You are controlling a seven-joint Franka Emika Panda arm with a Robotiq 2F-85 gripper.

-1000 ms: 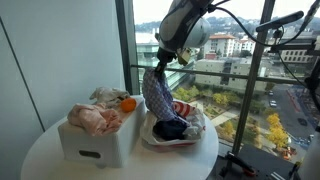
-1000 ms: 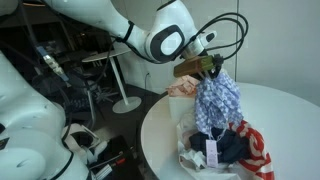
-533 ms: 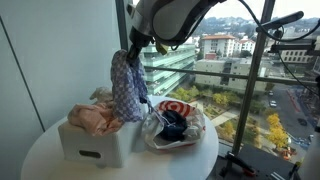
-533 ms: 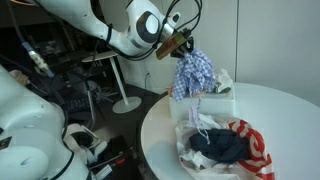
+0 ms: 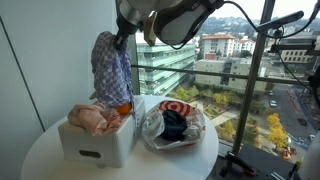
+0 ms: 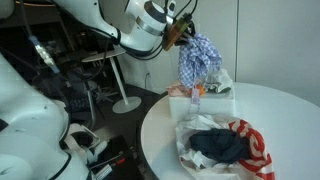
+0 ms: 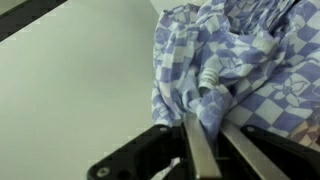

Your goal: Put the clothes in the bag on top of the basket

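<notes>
My gripper moves down toward the pink clothes (image 5: 92, 118) in the basket next and releases the checked cloth there, since the cloth's lower end already hangs over that pile.
My gripper (image 5: 118, 33) is shut on a blue-and-white checked cloth (image 5: 110, 68) and holds it in the air above the white basket (image 5: 95, 142). The cloth hangs down and its lower end is near the pink clothes (image 5: 92, 118) piled in the basket. In an exterior view the gripper (image 6: 186, 36) holds the cloth (image 6: 198, 62) above the basket (image 6: 210, 100). In the wrist view the cloth (image 7: 240, 65) is pinched between the jaws (image 7: 208, 135). The white plastic bag (image 5: 150, 128) with a red bullseye print lies open beside the basket with dark blue clothes (image 5: 172, 126) in it.
Everything stands on a round white table (image 5: 40, 160) by a tall window. An orange item (image 5: 126, 107) lies on the basket's pile. In an exterior view the bag (image 6: 190, 150) is near the table's front edge.
My gripper has lifted the checked cloth out of the bag and carried it sideways and upward, from above the bag to above the basket.
</notes>
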